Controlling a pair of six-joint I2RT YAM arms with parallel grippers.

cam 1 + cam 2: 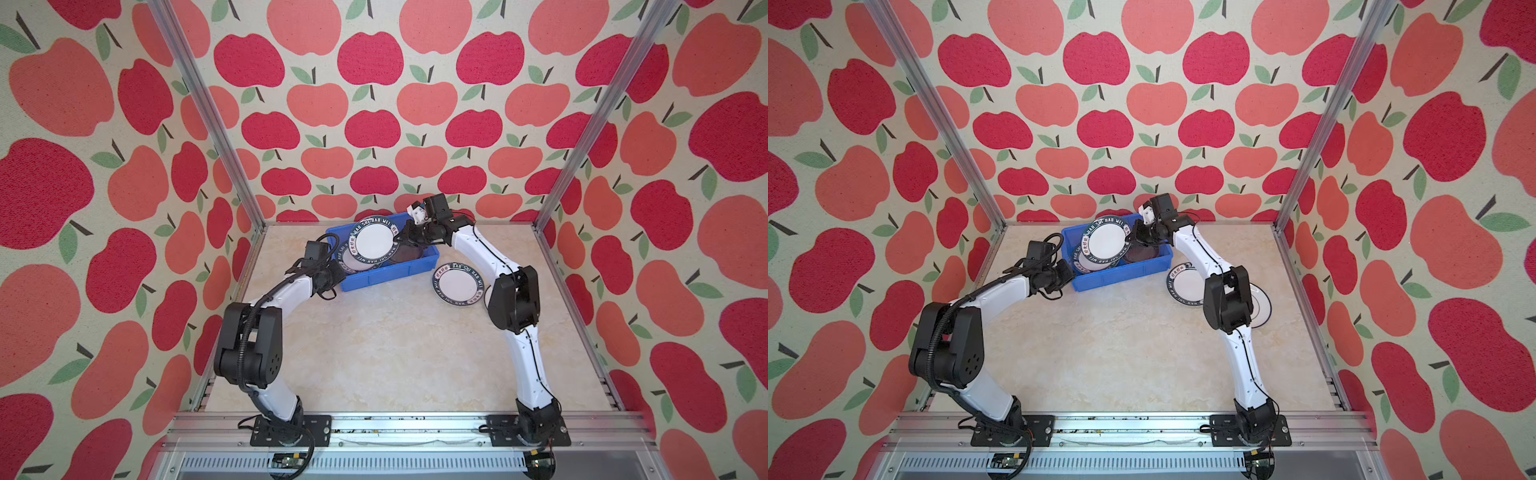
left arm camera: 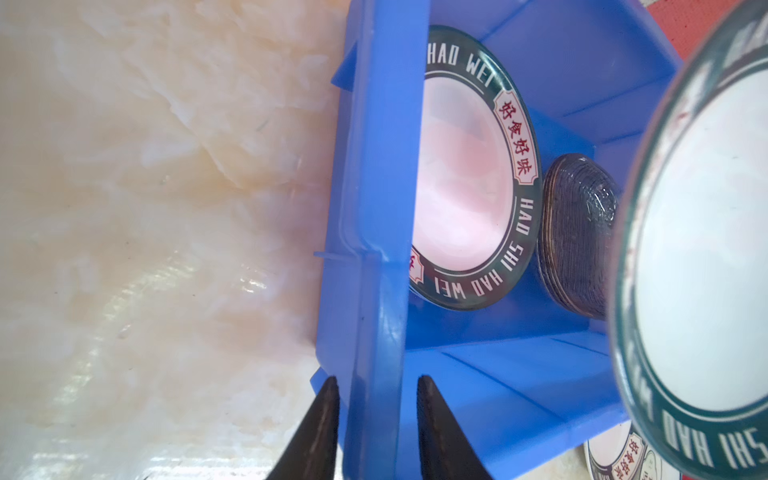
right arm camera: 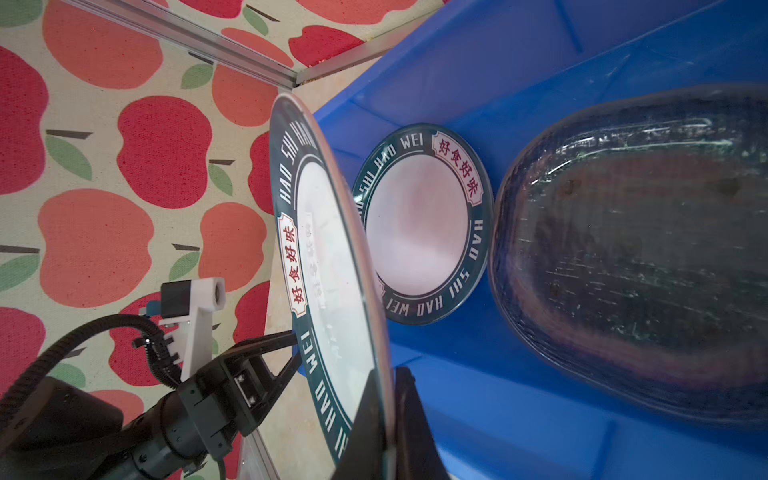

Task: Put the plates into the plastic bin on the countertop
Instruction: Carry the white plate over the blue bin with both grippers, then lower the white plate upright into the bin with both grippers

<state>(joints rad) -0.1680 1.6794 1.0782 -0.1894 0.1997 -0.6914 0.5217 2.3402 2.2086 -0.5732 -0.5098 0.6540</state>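
Note:
My right gripper lowers the held plate onto the green-rimmed plate inside the bin [image 3: 421, 225] below my gripper next and releases it, as their rims match.
The blue plastic bin [image 1: 390, 277] [image 1: 1125, 275] stands at the back of the countertop [image 1: 395, 353]. My right gripper [image 1: 401, 239] [image 3: 388, 374] is shut on the rim of a white plate with a green lettered rim [image 1: 375, 243] [image 3: 332, 266], held tilted over the bin. A second such plate [image 2: 465, 178] [image 3: 415, 224] lies inside, beside a stack of dark brown plates [image 2: 577, 232] [image 3: 631, 257]. At the bin's near left corner my left gripper [image 1: 338, 272] [image 2: 376, 380] is closing on the rim, one finger outside the wall and one inside.
Another green-rimmed plate [image 1: 458, 284] [image 1: 1185, 284] lies on the countertop right of the bin. A white plate with a thin dark rim [image 1: 1262, 307] sits partly hidden behind my right arm's elbow. Aluminium posts and apple-patterned walls close in three sides.

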